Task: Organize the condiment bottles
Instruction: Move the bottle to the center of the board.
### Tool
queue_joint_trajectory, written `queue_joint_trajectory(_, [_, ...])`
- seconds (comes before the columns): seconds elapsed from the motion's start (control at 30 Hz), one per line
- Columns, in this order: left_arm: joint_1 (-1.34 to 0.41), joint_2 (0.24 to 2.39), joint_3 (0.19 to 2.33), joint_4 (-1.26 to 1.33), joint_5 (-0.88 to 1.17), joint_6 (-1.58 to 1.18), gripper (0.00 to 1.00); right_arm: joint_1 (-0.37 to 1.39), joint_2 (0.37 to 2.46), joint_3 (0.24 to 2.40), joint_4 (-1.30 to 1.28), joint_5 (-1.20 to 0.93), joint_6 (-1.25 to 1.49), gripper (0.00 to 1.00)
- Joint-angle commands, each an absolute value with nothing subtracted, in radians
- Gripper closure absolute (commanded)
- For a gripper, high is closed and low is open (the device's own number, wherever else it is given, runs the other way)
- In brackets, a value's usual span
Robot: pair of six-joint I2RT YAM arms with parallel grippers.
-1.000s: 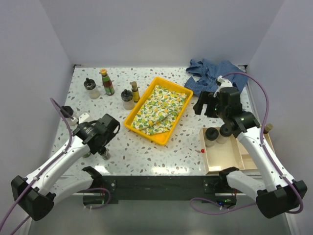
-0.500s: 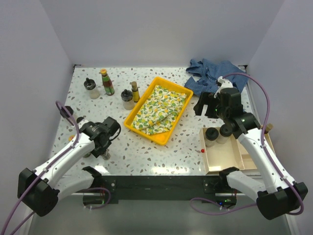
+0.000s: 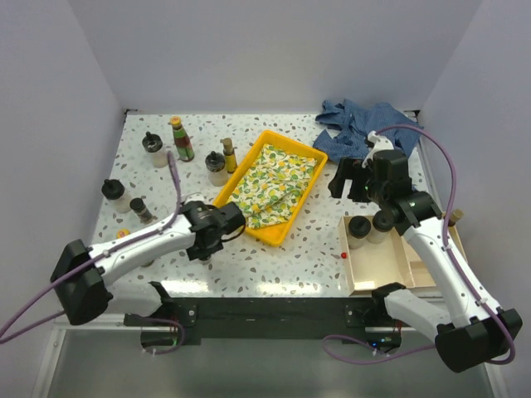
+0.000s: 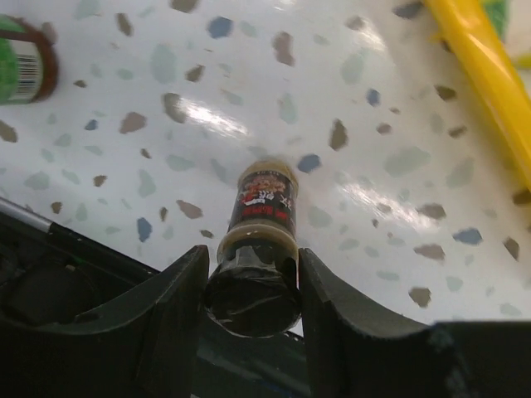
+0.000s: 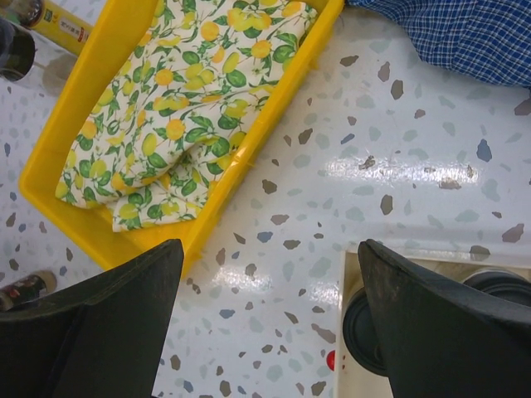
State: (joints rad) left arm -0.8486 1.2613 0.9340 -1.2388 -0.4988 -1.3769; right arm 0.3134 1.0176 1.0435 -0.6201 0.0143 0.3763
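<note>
The bottle swings past the yellow tray's near corner onto the table there in my left gripper next, since my open right gripper hangs before the wooden box.
My left gripper is shut on the black cap of a small condiment bottle with a dark, red-printed label, just above the speckled table. From above, this gripper sits near the yellow tray's front corner. Other condiment bottles stand at the back left: a green red-labelled one, a slim amber one, and squat black-lidded jars. Two black-lidded jars stand in the wooden box. My right gripper hangs open and holds nothing, between tray and box.
A yellow tray holds a lemon-print cloth. A blue cloth lies at the back right. A jar and a small bottle stand at the left edge. A red dot lies beside the box.
My left gripper closed on the small bottle and carried it right, toward the yellow tray's near corner. The right arm stayed still.
</note>
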Motion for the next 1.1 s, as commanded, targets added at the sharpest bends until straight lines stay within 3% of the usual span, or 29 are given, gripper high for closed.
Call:
queue_joint_trajectory(0.0, [-1.017,1.370,1.083,-1.219,-0.511,-1.416,0.99,0.318,0.967,1.045,-0.644,0.009,0.342,0.09])
queue_joint_trajectory(0.33, [-1.262,1.627,1.403,-1.220,-0.523,-1.364,0.99,0.319,0.907,1.014,-0.706,0.026,0.327,0.09])
queue_joint_trajectory(0.6, [-1.295,1.729,1.479,-1.060,-0.460,-1.224,0.99,0.318,0.813,1.031,-0.753,0.063,0.324,0.08])
queue_joint_trajectory(0.73, [-1.302,1.796,1.522,-1.052,-0.451,-1.184,0.93,0.318,0.790,1.035,-0.759,0.052,0.328,0.08])
queue_joint_trajectory(0.83, [-1.302,1.824,1.539,-1.048,-0.437,-1.155,0.85,0.318,0.773,1.031,-0.750,0.032,0.330,0.08])
queue_joint_trajectory(0.87, [-1.302,1.828,1.540,-1.046,-0.433,-1.147,0.74,0.318,0.770,1.031,-0.752,0.032,0.330,0.08])
queue_joint_trajectory(1.03, [-1.301,1.815,1.548,-1.057,-0.440,-1.132,0.46,0.319,0.764,1.038,-0.765,0.032,0.325,0.08])
queue_joint_trajectory(1.07, [-1.301,1.809,1.551,-1.061,-0.449,-1.135,0.31,0.318,0.764,1.040,-0.768,0.022,0.325,0.08])
